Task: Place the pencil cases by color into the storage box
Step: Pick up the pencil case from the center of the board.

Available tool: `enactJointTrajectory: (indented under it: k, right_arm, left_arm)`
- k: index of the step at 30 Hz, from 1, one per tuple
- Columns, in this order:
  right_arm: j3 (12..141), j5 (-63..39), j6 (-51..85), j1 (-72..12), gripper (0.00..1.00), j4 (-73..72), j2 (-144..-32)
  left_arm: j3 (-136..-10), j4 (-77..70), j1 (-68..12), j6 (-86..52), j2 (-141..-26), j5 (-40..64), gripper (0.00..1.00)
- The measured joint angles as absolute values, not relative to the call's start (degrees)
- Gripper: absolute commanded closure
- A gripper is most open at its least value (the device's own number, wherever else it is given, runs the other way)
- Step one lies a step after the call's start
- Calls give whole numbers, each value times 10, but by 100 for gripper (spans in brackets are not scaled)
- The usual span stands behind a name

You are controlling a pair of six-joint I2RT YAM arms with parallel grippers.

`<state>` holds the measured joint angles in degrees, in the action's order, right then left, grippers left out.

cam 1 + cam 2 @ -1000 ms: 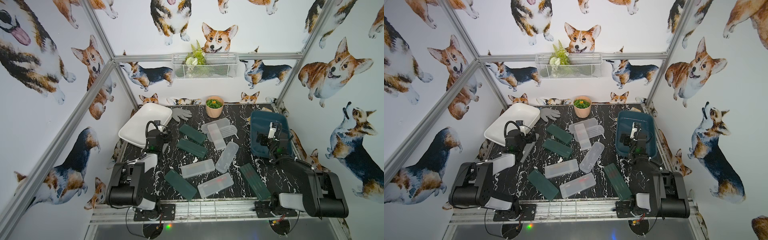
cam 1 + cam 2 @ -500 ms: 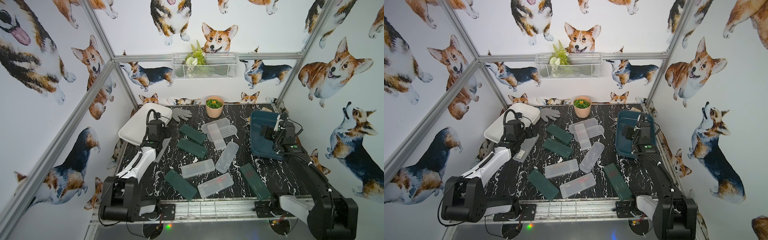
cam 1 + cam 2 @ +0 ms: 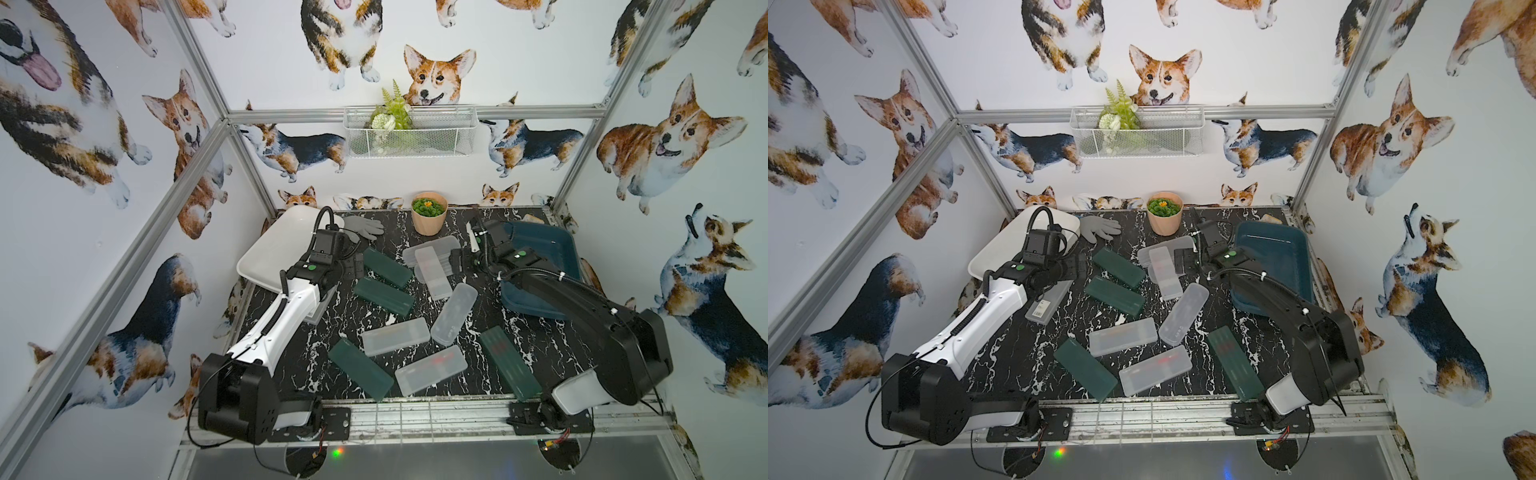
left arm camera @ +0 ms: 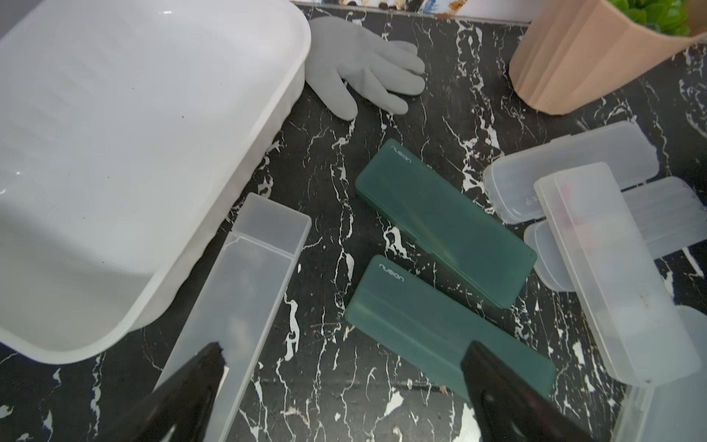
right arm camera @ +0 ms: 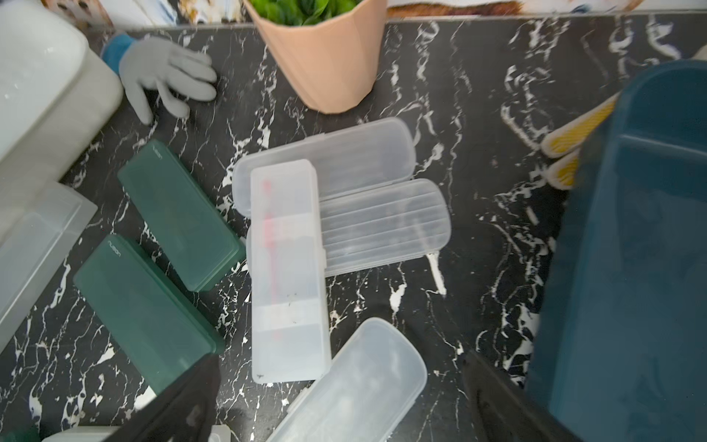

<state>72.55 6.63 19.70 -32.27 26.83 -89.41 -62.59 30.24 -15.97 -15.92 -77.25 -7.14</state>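
My right gripper shifts toward the green cases next and down onto the middle of the topmost clear case (image 3: 432, 272) (image 5: 289, 274), since it lies below the gripper's fingers on that side.
Dark green and frosted clear pencil cases lie scattered over the black marble table. My left gripper (image 3: 357, 266) is open above bare table (image 4: 344, 354), with a clear case (image 4: 245, 283) on one side and a green case (image 4: 440, 329) on the other. The white storage box (image 3: 270, 253) sits just beyond it. My right gripper (image 3: 455, 262) is open over a rounded clear case (image 5: 355, 382), next to the pile of clear cases (image 5: 287, 268). The teal storage box (image 3: 544, 249) lies beside it. Nothing is held.
A grey glove (image 3: 363, 226) and a tan plant pot (image 3: 429, 216) stand at the back edge. A wire basket (image 3: 409, 131) hangs on the rear wall. More green cases (image 3: 360, 369) (image 3: 510, 362) and clear cases (image 3: 430, 370) lie near the front rail.
Both arms have stretched out. The left gripper has moved only slightly, still beside the white box. The right gripper has swung left off the teal box to the clear pile.
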Motion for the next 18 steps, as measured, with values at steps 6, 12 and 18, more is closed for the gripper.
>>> enactJointTrajectory:
  k: [6, 12, 18]
  right_arm:
    - [810, 65, 197, -354, 0, 315, -979]
    - [860, 57, 195, -363, 0, 347, -1043]
    - [910, 40, 179, -366, 0, 369, -1107]
  left_arm:
    - [-646, 368, -167, -165, -773, -52, 0]
    - [-649, 401, -168, -167, -777, -42, 0]
    - [-649, 418, -169, -176, -782, -27, 0]
